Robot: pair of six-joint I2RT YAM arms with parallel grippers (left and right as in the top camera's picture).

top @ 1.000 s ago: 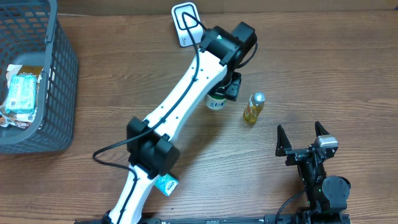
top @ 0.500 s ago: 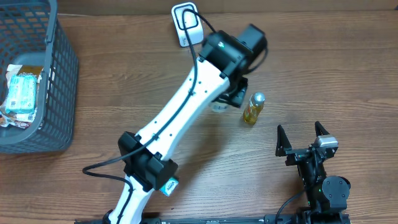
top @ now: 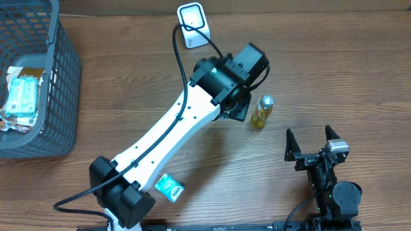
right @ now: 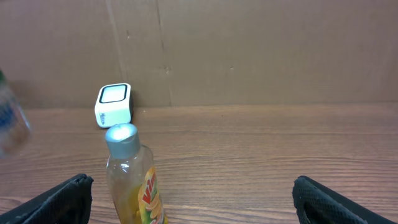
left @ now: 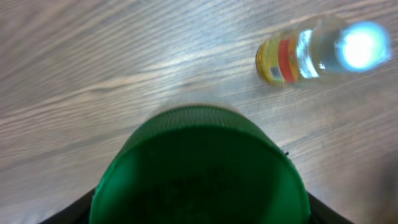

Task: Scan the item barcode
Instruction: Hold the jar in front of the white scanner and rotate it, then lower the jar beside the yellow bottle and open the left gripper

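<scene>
The green-capped bottle needs to come down next in the left gripper, so that it stands on the tabletop beside the yellow bottle (top: 261, 111).
My left gripper (top: 232, 106) hangs over the middle of the table, just left of a yellow drink bottle (top: 261, 111) with a silver cap. In the left wrist view a round green cap (left: 199, 168) fills the space between the jaws, and the left gripper (left: 199, 208) is shut on that green-capped bottle. From overhead the arm hides it. The white barcode scanner (top: 191, 24) stands at the table's far edge, beyond the left gripper. My right gripper (top: 313, 142) rests open near the front right, facing the yellow bottle (right: 134, 180) and the scanner (right: 114, 104).
A grey mesh basket (top: 61, 77) holding several packets stands at the far left. A small teal packet (top: 169, 187) lies near the front edge beside the left arm. A brown cardboard wall (right: 249, 50) runs behind the table.
The left arm has swung round and its wrist has drawn slightly toward the front. The green-capped bottle, seen beneath the gripper a second ago, is now hidden under the wrist. The right arm stayed still.
</scene>
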